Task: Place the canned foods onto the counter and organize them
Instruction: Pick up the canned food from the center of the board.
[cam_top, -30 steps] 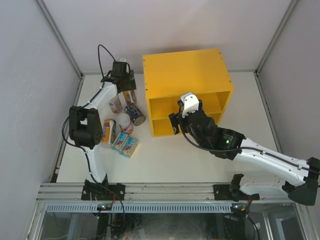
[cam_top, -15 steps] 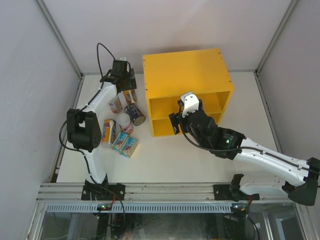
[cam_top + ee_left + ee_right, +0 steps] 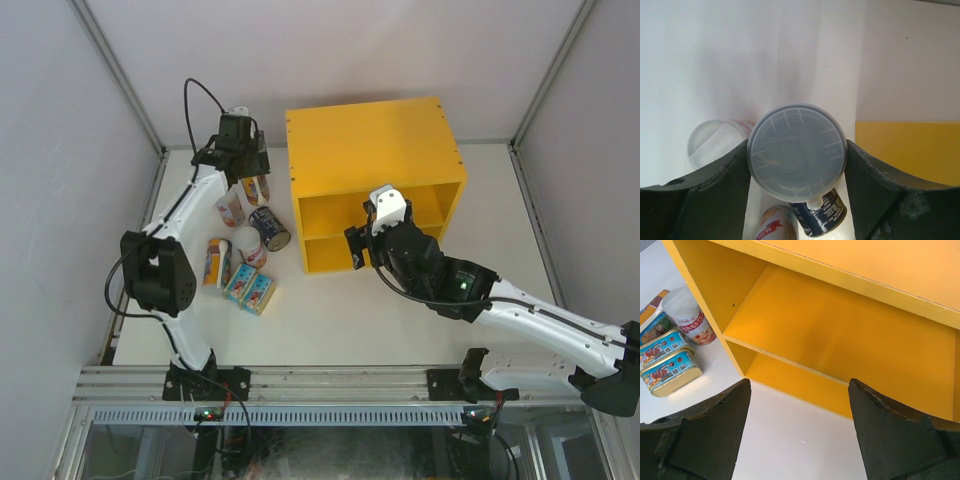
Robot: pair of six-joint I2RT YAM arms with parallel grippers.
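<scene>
The counter top's nearest end is bare, so next I will raise my left gripper, carry the tube to the right in the top view and release it there.
My left gripper (image 3: 241, 158) (image 3: 797, 167) is shut on a white-lidded tube (image 3: 260, 188) (image 3: 796, 150) and holds it upright left of the yellow counter (image 3: 375, 150) (image 3: 910, 150). A second tube (image 3: 230, 208) (image 3: 710, 145) stands beside it. A dark steel can (image 3: 270, 228) (image 3: 824, 214) and a white-pink tube (image 3: 248, 246) (image 3: 774, 227) lie below. An orange-blue tube (image 3: 214, 262) and two flat blue tins (image 3: 240, 283) (image 3: 667, 360) lie nearer the front. My right gripper (image 3: 356, 246) (image 3: 800, 425) is open and empty in front of the counter's open shelves (image 3: 840, 340).
Grey walls close the table at the left, back and right. The counter's top, its inner shelf (image 3: 790, 360) and its lower bay hold nothing. White table (image 3: 400, 320) stretches in front of the counter.
My left gripper has risen slightly with the tube in it, and its elbow swung left. My right gripper shifted a little to the right.
</scene>
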